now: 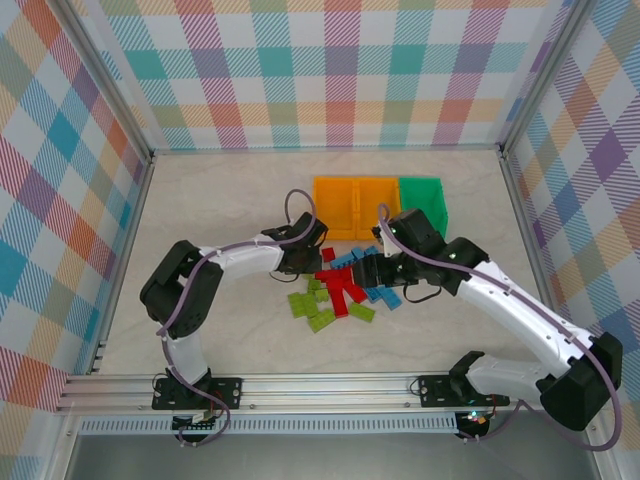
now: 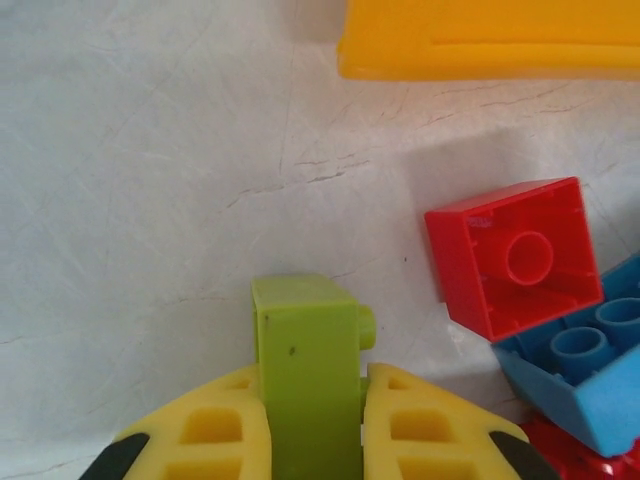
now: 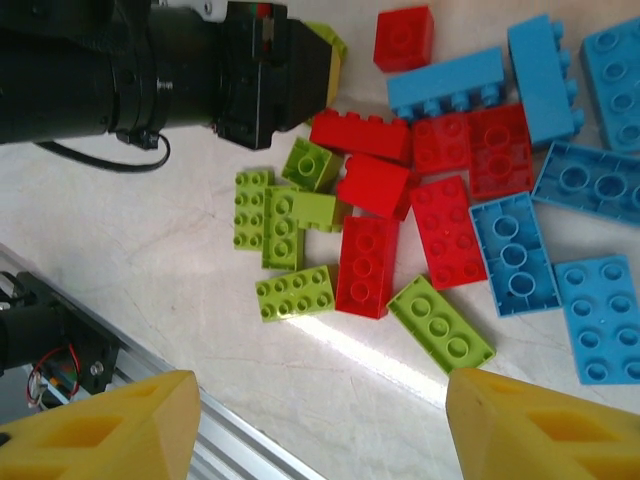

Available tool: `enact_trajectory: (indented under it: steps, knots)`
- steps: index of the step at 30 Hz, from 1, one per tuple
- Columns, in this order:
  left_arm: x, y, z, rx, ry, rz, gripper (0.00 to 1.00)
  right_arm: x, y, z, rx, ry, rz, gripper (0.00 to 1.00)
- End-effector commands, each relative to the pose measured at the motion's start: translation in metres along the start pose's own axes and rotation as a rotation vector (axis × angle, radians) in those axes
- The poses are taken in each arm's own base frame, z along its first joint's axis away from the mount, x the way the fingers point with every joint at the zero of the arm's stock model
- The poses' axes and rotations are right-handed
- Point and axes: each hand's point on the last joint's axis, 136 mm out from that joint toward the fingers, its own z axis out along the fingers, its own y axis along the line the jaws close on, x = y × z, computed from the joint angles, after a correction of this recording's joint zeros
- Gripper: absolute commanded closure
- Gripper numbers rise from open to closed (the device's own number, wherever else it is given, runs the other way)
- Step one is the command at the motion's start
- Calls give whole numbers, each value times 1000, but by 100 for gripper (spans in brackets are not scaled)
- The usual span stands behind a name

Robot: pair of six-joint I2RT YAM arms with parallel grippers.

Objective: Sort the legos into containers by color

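The orange container farthest from the green one is empty, so my left gripper should next lift the lime green lego outward over the container's rim and release it from above, so that it drops inside.
My left gripper (image 2: 312,432) is shut on a lime green lego (image 2: 308,345), its yellow fingers (image 2: 215,430) pressing on both sides of the brick, which stands on edge above the table. Seen from above, this gripper (image 1: 300,258) sits at the left edge of the lego pile (image 1: 340,292), just below the orange containers (image 1: 355,205); the green container (image 1: 422,200) adjoins them on the right. My right gripper (image 3: 320,430) hangs open over the pile with nothing between its fingers. Under it lie red legos (image 3: 367,265), light blue legos (image 3: 510,250) and lime green legos (image 3: 295,292).
A red brick (image 2: 515,255) and a blue brick (image 2: 580,370) lie just right of the held lego, with the orange bin's rim (image 2: 490,45) beyond. The left arm's black wrist (image 3: 150,70) reaches in over the pile's far side. An aluminium rail (image 1: 300,385) runs along the table's near edge.
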Motion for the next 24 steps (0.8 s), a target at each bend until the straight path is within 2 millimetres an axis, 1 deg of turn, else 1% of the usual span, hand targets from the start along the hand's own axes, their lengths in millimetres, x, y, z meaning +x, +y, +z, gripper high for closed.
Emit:
enact_trajectory:
  steps: [1, 4, 6, 8, 10, 12, 13, 14, 17, 19, 22, 23, 24]
  knots:
    - [-25, -10, -47, 84, -103, -17, 91, -11, 0, -8, 1, -91, -1, 33]
    - [-41, -28, -86, 181, -181, 3, 92, -19, -2, -17, 13, -165, 0, 32]
    - [-53, -42, -108, 243, -230, 21, 92, -25, -4, -22, 22, -216, -1, 31]
    - [-67, -58, -124, 298, -270, 44, 92, -31, -6, -29, 27, -278, 3, 30]
    - [-82, -69, -128, 308, -308, 64, 92, -35, -9, -34, 33, -331, 7, 29]
    - [-99, -72, -121, 265, -345, 75, 94, -39, -10, -39, 32, -373, 12, 29]
    - [-108, -72, -114, 231, -360, 78, 95, -39, -11, -40, 32, -385, 14, 28]
    - [-120, -76, -109, 227, -390, 78, 95, -40, -11, -41, 33, -390, 15, 28]
    - [-149, -79, -80, 190, -399, 58, 95, -37, -12, -42, 32, -386, 22, 28]
    - [-165, -82, -56, 181, -389, 54, 96, -32, -14, -43, 35, -372, 25, 28]
    - [-182, -91, -29, 162, -381, 84, 95, -25, -18, -43, 45, -356, 29, 28]
    - [-187, -93, -22, 158, -383, 89, 94, -23, -19, -43, 48, -353, 33, 27]
    - [-186, -91, -13, 132, -357, 96, 91, -21, -20, -44, 51, -352, 36, 27]
